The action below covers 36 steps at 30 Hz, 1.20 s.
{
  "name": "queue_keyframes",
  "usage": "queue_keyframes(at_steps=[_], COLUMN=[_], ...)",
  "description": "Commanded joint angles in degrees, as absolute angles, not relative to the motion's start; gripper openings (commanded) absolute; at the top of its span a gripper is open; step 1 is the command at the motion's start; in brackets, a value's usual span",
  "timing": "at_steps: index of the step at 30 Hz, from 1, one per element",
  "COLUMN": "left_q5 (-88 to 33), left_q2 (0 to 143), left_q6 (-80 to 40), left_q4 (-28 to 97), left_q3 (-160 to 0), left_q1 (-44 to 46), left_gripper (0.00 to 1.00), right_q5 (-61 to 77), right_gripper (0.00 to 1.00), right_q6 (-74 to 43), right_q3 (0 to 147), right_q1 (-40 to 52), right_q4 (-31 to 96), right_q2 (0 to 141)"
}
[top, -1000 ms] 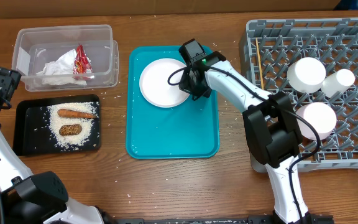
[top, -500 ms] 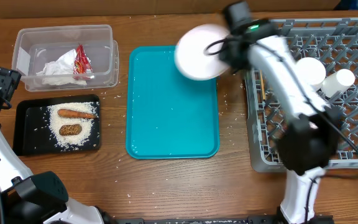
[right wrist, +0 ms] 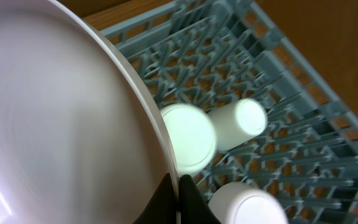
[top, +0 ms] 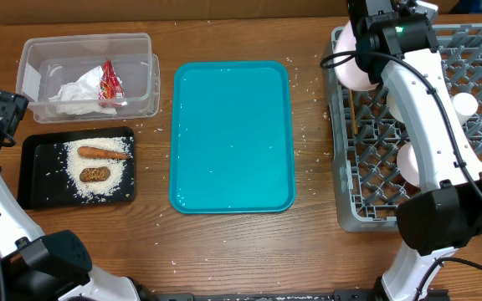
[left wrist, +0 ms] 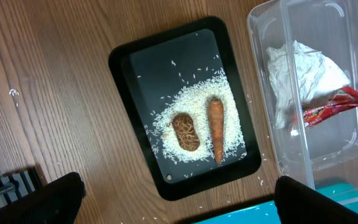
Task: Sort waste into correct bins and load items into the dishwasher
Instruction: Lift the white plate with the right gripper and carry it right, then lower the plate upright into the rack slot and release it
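Note:
The empty slots between chopsticks and bowl [top: 374, 102] lie below. My right gripper lowers the tilted plate's edge into that free gap next and releases the plate's rim.
My right gripper [top: 365, 52] is shut on the rim of the large white plate [top: 348, 73] and holds it tilted on edge over the back left corner of the grey dish rack [top: 475, 50]. In the right wrist view the plate [right wrist: 55, 124] fills the left side, with the jaws [right wrist: 178, 193] pinching its edge. Two white bowls [right wrist: 188, 137] [right wrist: 247, 205] and the cup [right wrist: 238, 124] lie in the rack below. My left gripper [left wrist: 179, 202] is open and empty above the black tray [left wrist: 123, 81], which holds rice [left wrist: 185, 102], a carrot [left wrist: 215, 127] and a brown piece [left wrist: 185, 130].
The clear tub [top: 153, 79] at back left holds napkins [top: 78, 90] and the red-and-white wrapper [top: 110, 81]. The teal tray [top: 233, 138] lies mid-table with nothing on it. Rice grains are scattered on the wood around it. The chopsticks [top: 351, 109] lie in the rack's left side.
My right gripper lifted the plate off the teal tray and carried it right and back, to over the rack's left corner. The left arm has not moved.

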<state>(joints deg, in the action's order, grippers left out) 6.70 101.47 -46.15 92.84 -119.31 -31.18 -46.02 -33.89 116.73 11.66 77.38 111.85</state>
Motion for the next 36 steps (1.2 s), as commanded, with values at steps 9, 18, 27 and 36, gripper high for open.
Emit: queue_keyframes(at_steps=[9,18,27,36], left_q5=[7.68,7.68,7.68,7.68], left_q2=[100.47,100.47,100.47,100.47], left_q6=[-45.21,-45.23,-45.21,-45.21], left_q4=[92.95,92.95,92.95,92.95], left_q3=[-120.2,-120.2,-120.2,-120.2], left_q1=[-31.48,-31.48,-31.48,-31.48], left_gripper=[1.0,1.0,1.0,1.0], right_q5=[-64.66,-63.99,-58.96,-59.02], right_gripper=[0.04,0.04,0.04,0.04], right_q6=[-31.38,-29.43,-22.81,-18.13], right_q3=[115.48,115.46,115.46,115.46], right_q1=[11.38,9.58,9.47,8.6], right_q4=[73.12,70.19,67.09,66.0], right_q2=[111.26,111.92,115.59,119.09])
